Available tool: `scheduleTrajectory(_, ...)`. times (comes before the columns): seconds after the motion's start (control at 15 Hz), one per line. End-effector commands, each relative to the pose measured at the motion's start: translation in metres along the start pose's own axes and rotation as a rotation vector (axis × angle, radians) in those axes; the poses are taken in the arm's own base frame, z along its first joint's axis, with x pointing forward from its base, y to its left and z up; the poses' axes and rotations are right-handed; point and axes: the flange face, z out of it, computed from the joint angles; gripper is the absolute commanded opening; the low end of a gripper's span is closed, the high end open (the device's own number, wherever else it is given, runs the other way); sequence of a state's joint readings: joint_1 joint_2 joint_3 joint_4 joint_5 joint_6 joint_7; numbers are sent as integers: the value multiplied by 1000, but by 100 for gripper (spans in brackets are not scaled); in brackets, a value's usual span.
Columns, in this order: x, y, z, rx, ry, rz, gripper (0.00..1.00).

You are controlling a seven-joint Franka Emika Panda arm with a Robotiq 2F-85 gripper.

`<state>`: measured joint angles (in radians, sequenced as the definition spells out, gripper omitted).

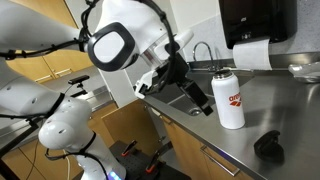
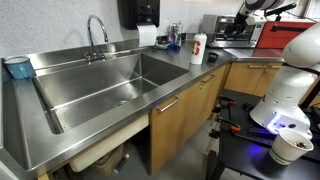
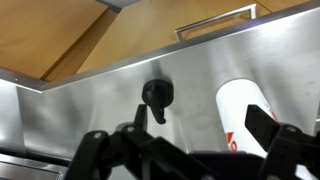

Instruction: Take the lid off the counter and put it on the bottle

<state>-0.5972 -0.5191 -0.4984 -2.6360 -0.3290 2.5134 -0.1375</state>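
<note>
My gripper should next move across the counter to the black lid. Then it should lower its open fingers around the lid's raised handle [image 1: 269,140] [image 3: 157,98], because that narrow part of the lid sticks up.
The white bottle [image 1: 230,98] with a red logo stands upright and uncapped on the steel counter [image 1: 205,142], next to the sink. The black lid [image 1: 268,146] lies on the counter a short way from the bottle. My gripper [image 1: 183,84] hangs open and empty above the counter edge, on the opposite side of the bottle from the lid. In the wrist view the lid [image 3: 157,95] and the bottle [image 3: 245,112] lie ahead of the open jaws [image 3: 200,120], untouched. The bottle [image 2: 198,48] and a dark spot that may be the lid [image 2: 213,58] also show in an exterior view.
A deep sink [image 2: 105,85] with a faucet [image 2: 96,35] fills most of the counter. A black wall dispenser [image 1: 258,20] with a hanging paper towel [image 1: 250,55] is behind the bottle. Wooden cabinet fronts [image 2: 180,110] run below. Small items [image 2: 174,42] stand by the wall.
</note>
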Motion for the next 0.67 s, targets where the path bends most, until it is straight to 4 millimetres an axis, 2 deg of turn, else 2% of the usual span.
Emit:
scheduleTrajectory(0.0, 39, 39, 38, -80, -59, -125, 100)
scheduleTrajectory(0.13, 52, 56, 55, -94, -47, -189, 100)
scheduleTrajectory(0.27, 62, 63, 73, -91, -15, -204, 100)
scheduleTrajectory(0.6, 72, 52, 121, 29, -56, -151, 100)
